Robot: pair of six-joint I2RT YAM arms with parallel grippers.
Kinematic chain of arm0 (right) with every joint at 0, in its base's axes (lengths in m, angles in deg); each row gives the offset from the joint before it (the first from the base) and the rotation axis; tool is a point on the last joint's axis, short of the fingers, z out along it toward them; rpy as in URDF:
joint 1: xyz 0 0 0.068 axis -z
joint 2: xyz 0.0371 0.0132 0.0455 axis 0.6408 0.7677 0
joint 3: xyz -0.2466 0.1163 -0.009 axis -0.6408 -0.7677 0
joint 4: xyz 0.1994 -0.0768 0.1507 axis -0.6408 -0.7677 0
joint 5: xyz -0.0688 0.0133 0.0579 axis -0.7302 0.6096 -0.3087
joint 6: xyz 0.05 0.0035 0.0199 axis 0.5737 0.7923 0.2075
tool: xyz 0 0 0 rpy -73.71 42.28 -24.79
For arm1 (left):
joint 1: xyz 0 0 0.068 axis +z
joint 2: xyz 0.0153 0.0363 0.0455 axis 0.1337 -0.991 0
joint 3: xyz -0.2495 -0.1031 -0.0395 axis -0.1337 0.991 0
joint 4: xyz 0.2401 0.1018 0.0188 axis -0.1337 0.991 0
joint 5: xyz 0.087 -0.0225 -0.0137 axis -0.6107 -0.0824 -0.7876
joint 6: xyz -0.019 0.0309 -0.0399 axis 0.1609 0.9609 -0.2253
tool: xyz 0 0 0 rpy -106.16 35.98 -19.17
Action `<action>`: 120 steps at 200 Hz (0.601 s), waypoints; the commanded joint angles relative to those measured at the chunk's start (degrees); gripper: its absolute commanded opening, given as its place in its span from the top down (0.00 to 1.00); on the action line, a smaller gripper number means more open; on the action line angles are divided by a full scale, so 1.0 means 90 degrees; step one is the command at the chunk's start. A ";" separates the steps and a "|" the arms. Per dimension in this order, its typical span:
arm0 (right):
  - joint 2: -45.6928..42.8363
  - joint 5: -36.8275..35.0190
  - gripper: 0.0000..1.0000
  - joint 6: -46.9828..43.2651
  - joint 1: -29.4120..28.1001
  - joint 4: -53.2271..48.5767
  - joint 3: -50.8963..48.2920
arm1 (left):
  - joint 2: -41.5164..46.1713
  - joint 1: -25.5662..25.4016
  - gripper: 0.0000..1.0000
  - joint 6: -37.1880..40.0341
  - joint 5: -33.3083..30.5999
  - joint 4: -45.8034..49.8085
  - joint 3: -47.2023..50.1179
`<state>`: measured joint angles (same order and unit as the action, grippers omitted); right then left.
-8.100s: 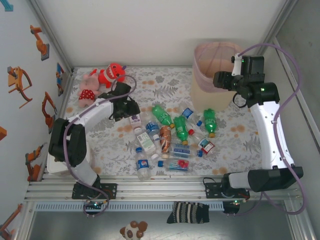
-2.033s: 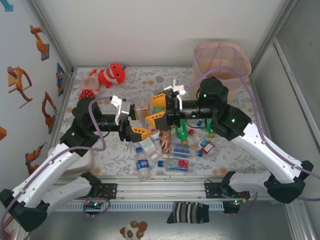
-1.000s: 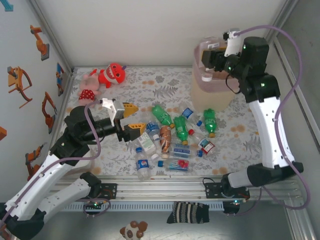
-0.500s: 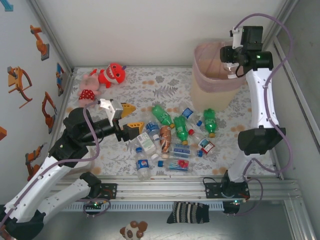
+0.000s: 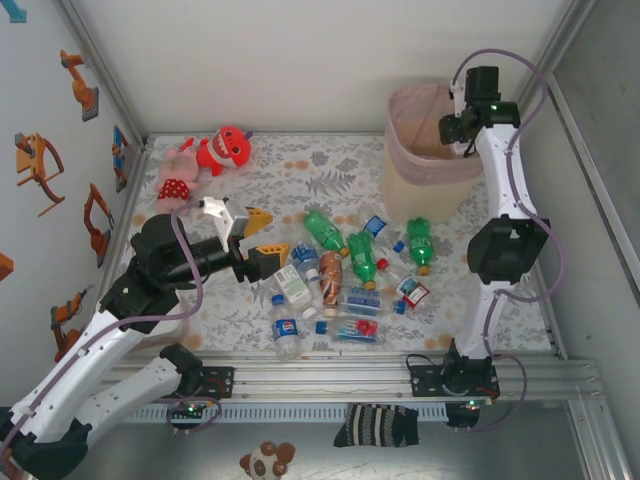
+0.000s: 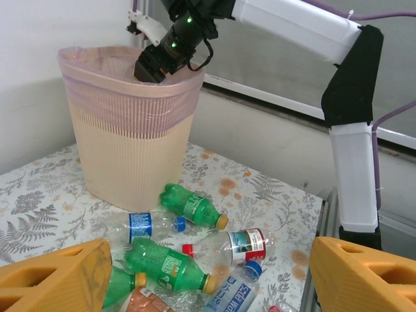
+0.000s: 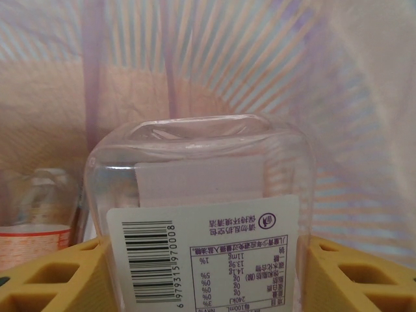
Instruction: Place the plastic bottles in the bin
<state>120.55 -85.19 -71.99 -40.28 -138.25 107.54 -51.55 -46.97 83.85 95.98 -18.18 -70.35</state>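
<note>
The bin's sides already surround the clear squarish bottle in my right gripper. I will next lower it deeper into the bin (image 5: 400, 150), toward the bottle inside, and release it.
Several plastic bottles (image 5: 345, 270) lie in a loose pile on the floral table, green, clear and brown ones (image 6: 192, 205). My left gripper (image 5: 265, 235) hovers open just left of the pile, its yellow fingers (image 6: 58, 278) spread wide with nothing between them. My right gripper (image 5: 455, 128) reaches down into the bin (image 5: 400, 150), a tall pink-rimmed, cream-bodied basket (image 6: 123, 149). It is shut on a clear squarish bottle (image 7: 205, 214) with a white barcode label, held inside the bin's mesh wall (image 7: 227, 65). Another bottle (image 7: 36, 218) lies lower in the bin.
Red and pink plush toys (image 5: 205, 160) sit at the back left corner. White walls close the table on the left, back and right. A metal rail (image 5: 320, 375) runs along the front edge, with a striped sock (image 5: 375, 425) below it.
The right arm has swung from the bin's left rim to its right side and lowered the held bottle into it. The left gripper has stayed almost still.
</note>
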 commanded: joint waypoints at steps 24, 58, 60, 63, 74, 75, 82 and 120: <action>0.0448 -0.0160 0.43 -0.0055 0.0096 0.0010 0.0138 | -0.0024 0.0050 0.21 -0.0076 -0.0048 0.0089 0.0039; 0.0774 -0.0120 0.38 0.0068 0.0124 0.0005 0.0050 | -0.0065 0.0053 0.21 -0.0067 -0.0086 0.0162 -0.0018; 0.0786 -0.0120 0.37 0.0074 0.0125 0.0003 0.0043 | -0.0068 0.0057 0.21 -0.0066 -0.0085 0.0158 -0.0011; 0.0812 -0.0121 0.37 0.0084 0.0125 0.0003 0.0034 | -0.0074 0.0050 0.21 -0.0065 -0.0101 0.0156 -0.0014; 0.0851 -0.0101 0.35 0.0125 0.0124 0.0006 0.0001 | -0.0078 0.0058 0.21 -0.0070 -0.0124 0.0191 -0.0033; 0.0853 -0.0096 0.35 0.0133 0.0125 0.0004 0.0000 | -0.0076 0.0059 0.21 -0.0068 -0.0125 0.0193 -0.0034; 0.0860 -0.0074 0.34 0.0149 0.0123 0.0019 -0.0011 | -0.0082 0.0049 0.21 -0.0065 -0.0153 0.0211 -0.0030; 0.0688 0.0032 0.25 0.0319 0.0126 0.0017 -0.0021 | -0.0083 0.0071 0.21 -0.0182 -0.0436 0.0359 -0.0082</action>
<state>128.20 -84.88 -70.88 -39.87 -138.18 107.38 -52.36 -46.75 83.48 94.01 -16.49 -70.35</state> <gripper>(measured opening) 0.727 0.790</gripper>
